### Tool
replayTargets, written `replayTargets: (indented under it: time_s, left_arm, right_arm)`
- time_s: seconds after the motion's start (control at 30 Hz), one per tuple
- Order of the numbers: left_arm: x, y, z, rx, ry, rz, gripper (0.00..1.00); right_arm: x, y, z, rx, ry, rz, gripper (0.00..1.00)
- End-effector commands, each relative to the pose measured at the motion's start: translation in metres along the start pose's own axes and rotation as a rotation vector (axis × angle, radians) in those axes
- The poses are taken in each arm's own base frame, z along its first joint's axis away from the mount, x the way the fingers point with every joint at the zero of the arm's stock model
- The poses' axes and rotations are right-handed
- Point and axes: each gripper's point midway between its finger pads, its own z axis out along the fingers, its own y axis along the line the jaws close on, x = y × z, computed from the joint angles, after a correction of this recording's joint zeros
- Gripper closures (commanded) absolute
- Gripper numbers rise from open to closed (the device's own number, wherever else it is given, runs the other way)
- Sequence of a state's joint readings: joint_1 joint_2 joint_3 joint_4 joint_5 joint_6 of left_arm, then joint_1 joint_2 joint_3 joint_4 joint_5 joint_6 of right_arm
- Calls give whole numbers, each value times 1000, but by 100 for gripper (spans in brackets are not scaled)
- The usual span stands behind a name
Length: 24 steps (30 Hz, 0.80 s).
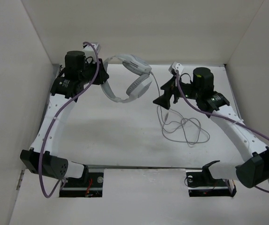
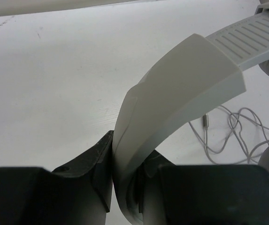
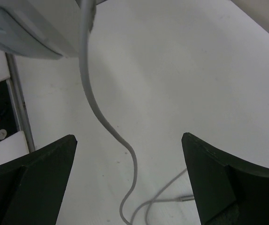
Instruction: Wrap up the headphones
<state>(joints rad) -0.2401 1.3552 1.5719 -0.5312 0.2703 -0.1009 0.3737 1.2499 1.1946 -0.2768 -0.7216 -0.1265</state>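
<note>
The right gripper slides to the left in the top view next and closes on the cable below the ear cup (image 1: 158, 87) (image 3: 132, 153), because the cable hangs between its open fingers.
The white headphones (image 1: 133, 79) hang above the far middle of the table, held by their curved headband (image 2: 172, 98). My left gripper (image 1: 102, 78) is shut on that headband, its black fingers (image 2: 89, 164) pinching the band from both sides. A thin grey cable (image 1: 181, 126) runs down from the ear cup and lies in loose loops on the table. My right gripper (image 1: 167, 93) stands wide open just right of the ear cup, over the cable. In the right wrist view the cable (image 3: 96, 112) hangs between the spread fingertips (image 3: 54, 154) without touching them.
White walls close in the table on the left, back and right. Purple robot cables (image 1: 64, 112) run along both arms. The cable's plug (image 2: 205, 123) lies among the loops near the middle of the table (image 1: 125, 140).
</note>
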Motion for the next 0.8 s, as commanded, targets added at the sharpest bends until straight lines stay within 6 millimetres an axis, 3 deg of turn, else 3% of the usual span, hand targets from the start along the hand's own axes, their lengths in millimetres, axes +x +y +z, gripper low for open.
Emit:
replayTargets:
  time_s: [0.0,0.2,0.33,0.5,0.6,0.77]
  left_arm:
    - [-40,-26,-17,94,-100,2,100]
    - [-66,-34,-25,122,-139,-6,100]
    - [-83,-30,-30,123,-171,-60,100]
    - [-96,-24,-32,133,-194,-215,100]
    - [-97,-18,-28,138,-194,-286,100]
    - [-93,-10,-25,121,-184,-311,100]
  right_arm:
    - [-35,14,16,-77,-72,-49,0]
    - [-40,19,67,-131,-90,17,8]
    - [-35,14,87,-119,-106,72,15]
    - [-47,7,88,-93,-174,164,24]
    - [-61,-1,80,-83,-225,215,28]
    - [-70,3,74,-101,-250,246,29]
